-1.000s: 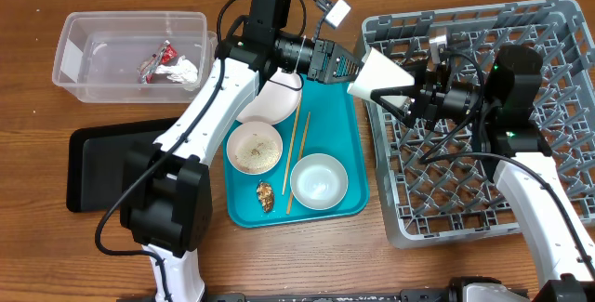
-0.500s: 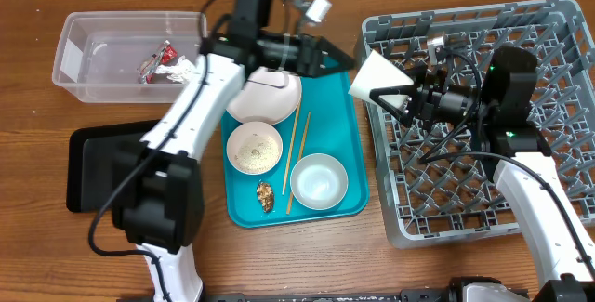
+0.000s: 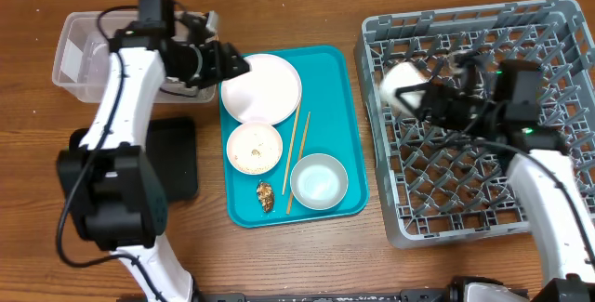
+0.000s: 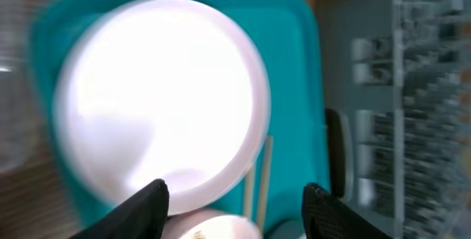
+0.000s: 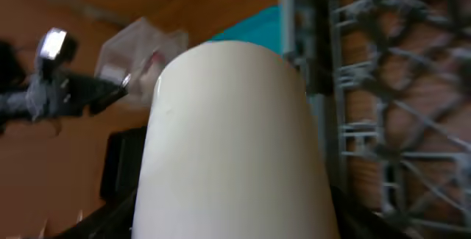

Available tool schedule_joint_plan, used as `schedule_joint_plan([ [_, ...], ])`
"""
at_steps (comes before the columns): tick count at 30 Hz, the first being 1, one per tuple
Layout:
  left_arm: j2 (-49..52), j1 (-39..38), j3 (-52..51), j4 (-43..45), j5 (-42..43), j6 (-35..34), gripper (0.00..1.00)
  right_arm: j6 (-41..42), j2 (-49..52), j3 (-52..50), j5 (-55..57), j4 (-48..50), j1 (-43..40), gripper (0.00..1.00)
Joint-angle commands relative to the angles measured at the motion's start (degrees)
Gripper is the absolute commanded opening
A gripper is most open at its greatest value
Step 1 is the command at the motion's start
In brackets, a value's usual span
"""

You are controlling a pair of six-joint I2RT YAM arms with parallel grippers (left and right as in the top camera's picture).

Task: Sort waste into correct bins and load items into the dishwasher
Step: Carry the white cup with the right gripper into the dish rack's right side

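My right gripper will carry the cup (image 3: 402, 90) across and back to the rack's edge (image 3: 582, 158) opposite the tray, lower it and let go, since the rack's wires stand free.
My right gripper (image 3: 418, 100) is shut on the small white cup (image 3: 402, 90) and holds it over the left part of the grey dishwasher rack (image 3: 483, 204). The cup (image 5: 235, 136) fills the right wrist view. My left gripper (image 3: 228, 64) stands open with nothing in it, just left of the round plate (image 3: 265, 88) on the teal tray (image 3: 339, 74). Its fingers (image 4: 147, 209) frame the plate (image 4: 162, 92) from above. Below the plate lie a bowl with rice grains (image 3: 254, 147), an empty bowl (image 3: 318, 179), chopsticks (image 3: 296, 158) and a brown scrap (image 3: 265, 195).
The clear tub (image 3: 79, 56) stands at the back left, its contents hidden behind my left arm. The black tray (image 3: 178, 158) lies in front of it, partly under the arm. The rack's upright pegs (image 3: 465, 181) fill the right side.
My left gripper opened, let go of the cup and swung left from the rack's edge to the plate. My right gripper carried the cup rightward over the rack.
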Motion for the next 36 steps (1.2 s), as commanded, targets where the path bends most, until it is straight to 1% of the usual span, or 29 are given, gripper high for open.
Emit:
schedule_joint_plan([
  [1,-7.5,1.4,0.8,-0.5,-13.3,4.5,0.61,0.7,-0.4,9.5,13.8,-7.5,-4.3,0.34],
  [3,-9.4,1.6,0.8,-0.5,-18.1,4.5,0.61,0.7,-0.4,14.0,20.9,-13.9,-6.5,0.34],
  [6,-11.3,1.6,0.8,-0.4,-21.7,4.4,0.62,1.0,-0.4,19.9,30.8,-21.7,-9.9,0.34],
  [9,-12.0,1.6,0.8,-0.4,-21.7,4.4,0.62,1.2,-0.4,23.3,39.6,-27.9,-13.7,0.34],
  [13,-12.0,1.6,0.8,-0.4,-21.7,4.2,0.62,4.1,0.2,23.7,48.7,-33.9,-19.4,0.34],
  [14,-12.0,1.6,0.8,-0.4,-21.7,4.2,0.62,4.2,1.1,23.7,50.3,-36.0,-22.3,0.34],
  [19,-12.0,1.6,0.8,-0.4,-21.7,4.2,0.62,4.1,5.7,23.7,50.3,-37.5,-29.7,0.34],
  [23,-12.0,1.6,0.8,-0.4,-21.7,4.2,0.61,4.1,10.0,23.7,50.2,-37.3,-33.6,0.34],
  [32,-12.0,1.1,0.8,-0.4,-21.7,4.2,0.62,3.9,17.4,23.6,48.2,-36.2,-34.9,0.35],
  [34,-12.0,0.8,0.8,-0.4,-21.7,4.2,0.61,3.9,18.5,23.6,47.3,-35.3,-34.9,0.37],
  [35,-12.0,0.7,0.8,-0.4,-21.7,4.2,0.61,3.8,19.1,23.6,46.8,-35.0,-34.9,0.42],
  [36,-12.0,0.6,0.8,-0.4,-21.7,4.2,0.62,3.8,19.5,23.6,46.5,-34.9,-34.9,0.43],
])
